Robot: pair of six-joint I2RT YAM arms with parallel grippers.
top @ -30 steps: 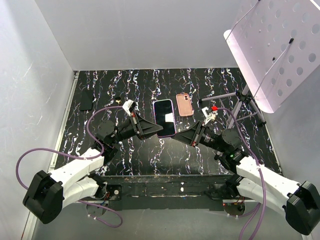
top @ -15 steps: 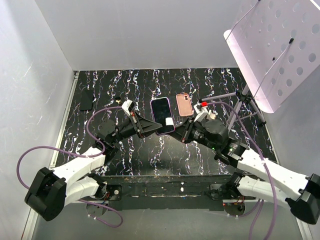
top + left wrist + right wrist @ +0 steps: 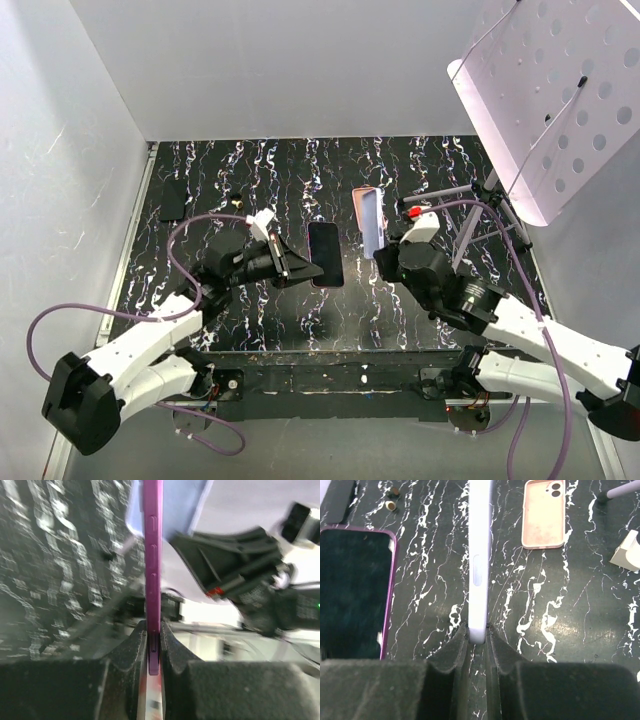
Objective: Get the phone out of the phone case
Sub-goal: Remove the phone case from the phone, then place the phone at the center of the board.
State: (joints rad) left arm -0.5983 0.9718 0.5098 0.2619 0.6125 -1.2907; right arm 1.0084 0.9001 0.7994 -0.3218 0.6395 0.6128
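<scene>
The phone moves outward next, to the left in the top view, and down for my left gripper to release beside the dark flat object, since the phone case is off.
My left gripper (image 3: 300,268) is shut on the lower end of the phone (image 3: 323,255), which has a dark screen and a purple rim. It is held above the table. In the left wrist view the phone (image 3: 152,580) stands edge-on between the fingers (image 3: 132,647). My right gripper (image 3: 383,250) is shut on the pale lavender phone case (image 3: 371,222), held on edge just right of the phone and apart from it. The right wrist view shows the case (image 3: 479,555) edge-on in the gripper (image 3: 477,632) and the phone (image 3: 355,590) to its left.
A pink phone case (image 3: 543,512) lies flat on the black marbled table (image 3: 250,165) behind the held case. A dark flat object (image 3: 172,198) and two small pieces, one dark and one cream (image 3: 237,200), lie at the far left. A white perforated board on a tripod (image 3: 545,100) stands at the right.
The phone and the case were together between both grippers. Now they are apart: the right gripper has drawn the case right and turned it on edge, and the left has pulled the phone nearer.
</scene>
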